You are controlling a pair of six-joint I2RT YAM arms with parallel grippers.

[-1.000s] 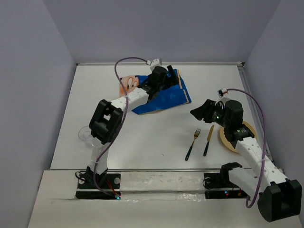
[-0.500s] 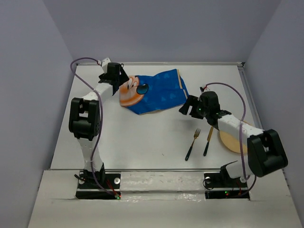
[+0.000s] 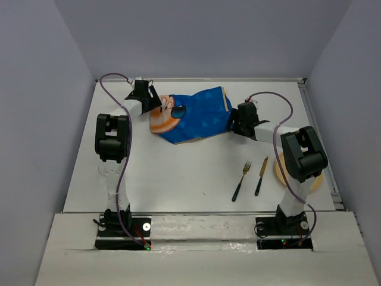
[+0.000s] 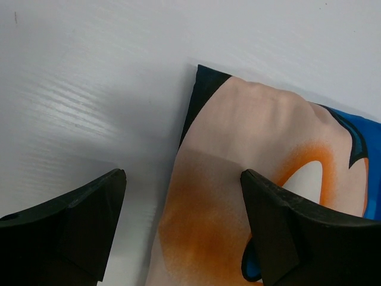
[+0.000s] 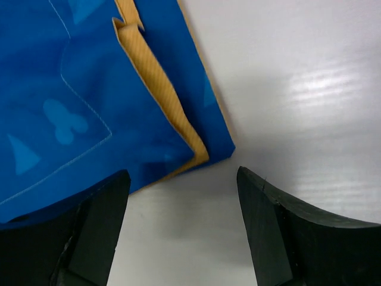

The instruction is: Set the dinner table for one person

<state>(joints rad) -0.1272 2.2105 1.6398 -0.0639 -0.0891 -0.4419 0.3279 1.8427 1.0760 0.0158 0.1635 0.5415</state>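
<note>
I need to move my right gripper a little outward next so its open fingers are on both sides of the mat's yellow-lined corner, because that corner is just outward of the fingers.
The dinner table (image 3: 178, 173) is a plain white top. A blue cartoon-printed mat (image 3: 196, 113) lies spread at its back middle. My left gripper (image 3: 155, 105) is open at the mat's left end. In the left wrist view its jaws (image 4: 181, 232) straddle the mat's peach-orange edge (image 4: 238, 155). My right gripper (image 3: 236, 124) is open at the mat's right corner. In the right wrist view the blue corner with its yellow lining (image 5: 155, 83) lies just ahead of the gripper (image 5: 181, 229), over bare table. A fork (image 3: 241, 180) and knife (image 3: 261, 176) lie side by side at the front right.
A tan plate (image 3: 278, 171) sits right of the knife, largely covered by my right arm. Grey walls close in the table on the left, back and right. Both arms' cables loop above the mat's ends.
The mat stayed spread out in place. My left gripper swung from over the mat to its left end. My right gripper moved from near the plate up to the mat's right corner.
</note>
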